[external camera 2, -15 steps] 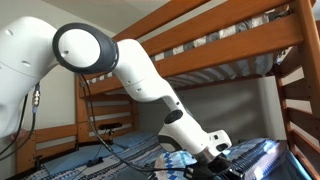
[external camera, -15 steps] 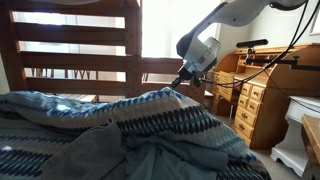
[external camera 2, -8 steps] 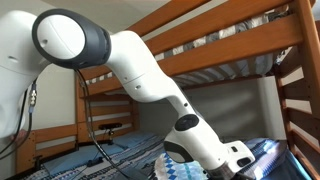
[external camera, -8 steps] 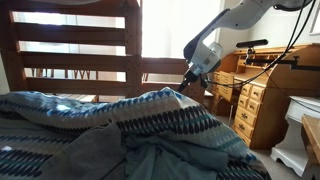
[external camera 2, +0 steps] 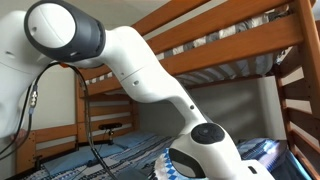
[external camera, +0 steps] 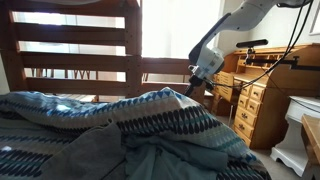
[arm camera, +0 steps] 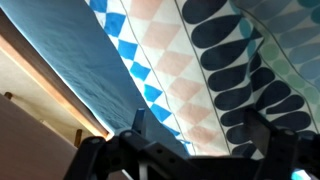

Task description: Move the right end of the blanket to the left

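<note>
The bunched fold among dark ovals is off-centre, toward the right in the wrist view, so I will move my gripper that way and down to straddle it.
The striped navy and light-blue blanket [external camera: 160,118] lies bunched on the bed, its edge folded into a ridge across the middle. My gripper [external camera: 197,87] hangs just above and beyond the ridge's far end, clear of the cloth. In the wrist view the gripper [arm camera: 200,128] is open, its dark fingers [arm camera: 140,122] wide apart with nothing between them. Behind them the blanket [arm camera: 195,60] shows dark oval, pink and blue diamond patterns. In an exterior view the white arm [external camera 2: 150,80] hides the gripper, and only strips of blanket [external camera 2: 272,152] show.
A wooden bunk bed frame [external camera: 70,50] surrounds the mattress, with an upper bunk rail [external camera 2: 220,45] overhead. A wooden dresser [external camera: 262,105] and white furniture [external camera: 298,130] stand beside the bed. A plain grey-teal cloth [external camera: 95,152] lies at the front.
The gripper is open and is not holding the blanket. It has drawn back, down and toward the dresser. The blanket has stayed folded where it was.
</note>
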`<state>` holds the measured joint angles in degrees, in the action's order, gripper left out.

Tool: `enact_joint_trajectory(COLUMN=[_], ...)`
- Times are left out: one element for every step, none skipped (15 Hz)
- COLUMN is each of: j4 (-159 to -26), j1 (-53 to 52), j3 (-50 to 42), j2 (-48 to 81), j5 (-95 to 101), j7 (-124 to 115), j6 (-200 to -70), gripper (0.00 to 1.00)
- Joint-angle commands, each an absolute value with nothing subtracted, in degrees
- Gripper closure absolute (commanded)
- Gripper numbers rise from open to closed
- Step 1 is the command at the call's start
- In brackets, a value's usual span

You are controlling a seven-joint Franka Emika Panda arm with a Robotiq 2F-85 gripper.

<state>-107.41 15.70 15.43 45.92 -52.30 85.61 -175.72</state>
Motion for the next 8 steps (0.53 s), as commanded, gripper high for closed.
enact_joint_trajectory(j4=[-108.0, -107.7, -107.2, -106.7, -106.0, -105.4, -105.0, -104.6], j1=[13.7, 13.3, 13.4, 13.2, 13.8, 13.9, 14.3, 14.5], j3=[12.4, 12.1, 12.3, 12.6, 14.0, 14.8, 15.5, 16.2], j2=[44.4, 44.6, 44.8, 45.3, 45.9, 46.3, 46.6, 46.9], j5=[-48.9, -48.2, -48.2, -48.7, -50.0, -50.6, -50.9, -51.0], j7=[84.2, 84.1, 84.6, 85.0, 86.2, 86.8, 87.1, 87.6], j6=[-167.9, -166.5, -165.6, -166.3, -167.7, -168.8, -169.1, -169.5], gripper=[0.0, 0.0, 0.0, 0.0, 0.0, 0.0, 0.0, 0.0])
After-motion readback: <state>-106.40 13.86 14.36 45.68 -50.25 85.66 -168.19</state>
